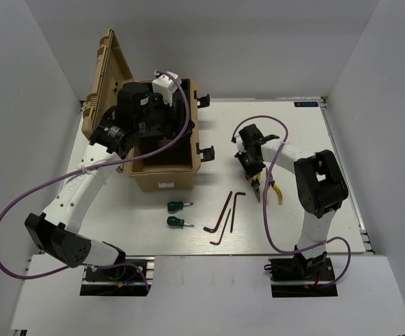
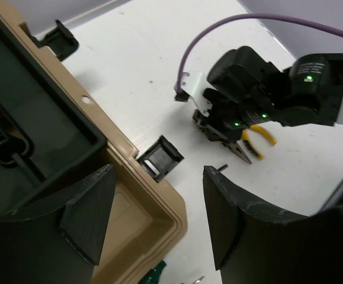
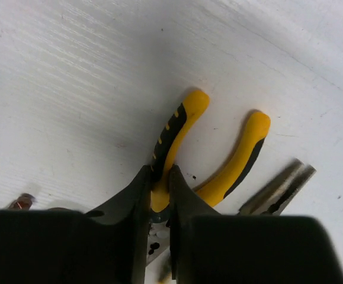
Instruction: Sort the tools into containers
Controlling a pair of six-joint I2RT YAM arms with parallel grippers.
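Note:
The case's uncovered near section lies left of my right gripper in the top view, so next my right gripper will lift the pliers across over it and release them.
My right gripper is shut on one yellow-and-black handle of a pair of pliers, at or just above the white table. It also shows in the top view, with the pliers beside it. The grey metal jaws of a second tool lie next to it. My left gripper is open and empty, over the near right corner of the open tan case. Two green-handled screwdrivers and three hex keys lie on the table in front of the case.
The case's lid stands open at the back left. Its black latches stick out on the right side. Purple cables loop around both arms. White walls enclose the table.

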